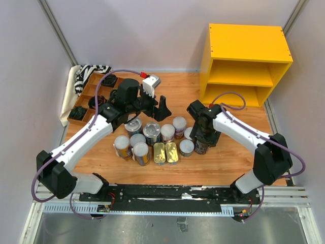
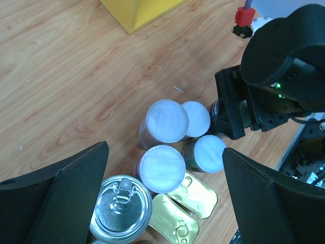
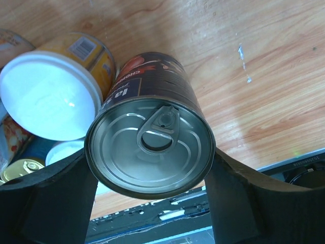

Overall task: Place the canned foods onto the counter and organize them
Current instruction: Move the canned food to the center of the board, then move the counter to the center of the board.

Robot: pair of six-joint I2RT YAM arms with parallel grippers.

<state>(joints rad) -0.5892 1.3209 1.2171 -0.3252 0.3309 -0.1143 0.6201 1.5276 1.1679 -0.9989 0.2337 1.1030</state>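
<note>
My open left gripper tilts level and moves outward and across onto the yellow counter's side edge next. That edge stands upright to its right in the top view.
My right gripper is shut on a silver-topped, dark-labelled can at the right end of the cluster; I cannot tell whether it is off the table. The other canned foods stand grouped mid-table: several white-lidded cans, a silver-topped can and two flat gold tins. My left gripper hovers open above the cluster's back edge, nothing between its fingers. The yellow shelf unit stands at the back right, its top and shelves bare.
A brown divided tray with dark items and a striped cloth lie at the back left. The right arm's wrist is close beside the cans.
</note>
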